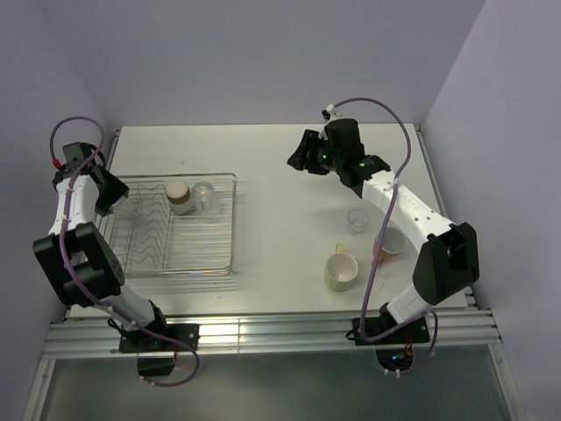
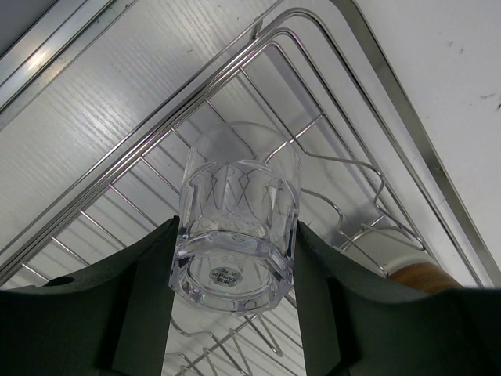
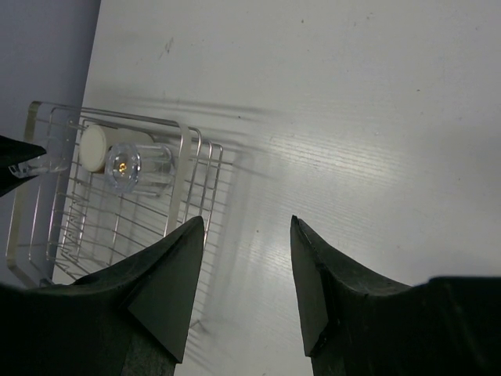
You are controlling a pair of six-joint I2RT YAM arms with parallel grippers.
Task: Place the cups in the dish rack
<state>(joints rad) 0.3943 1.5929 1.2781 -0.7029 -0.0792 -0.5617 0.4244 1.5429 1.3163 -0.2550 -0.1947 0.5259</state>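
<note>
The rack's empty far corner (image 1: 130, 209) is below my left gripper, so my left gripper should next put the clear tumbler down onto the rack's bare wires, opening down, and let go of it.
My left gripper (image 2: 235, 262) is shut on a clear glass tumbler (image 2: 236, 223), base toward the camera, mouth toward the silver wire dish rack (image 2: 258, 43). In the top view the left gripper (image 1: 119, 195) is over the rack's (image 1: 234, 228) far left corner. A brown-and-cream cup (image 1: 179, 196) and a second clear tumbler (image 1: 204, 195) stand in the rack's far part. My right gripper (image 1: 299, 157) is open and empty above the table, right of the rack. A third clear tumbler (image 1: 358, 220), a salmon-orange mug (image 1: 391, 243) and a pale yellow-green mug (image 1: 341, 271) stand on the table at the right.
The right wrist view shows the right gripper (image 3: 246, 227) over bare white table, with the rack (image 3: 188, 168), the cream cup (image 3: 92, 147) and a tumbler (image 3: 129, 167) to its left. Grey walls close in the table's left, far and right sides.
</note>
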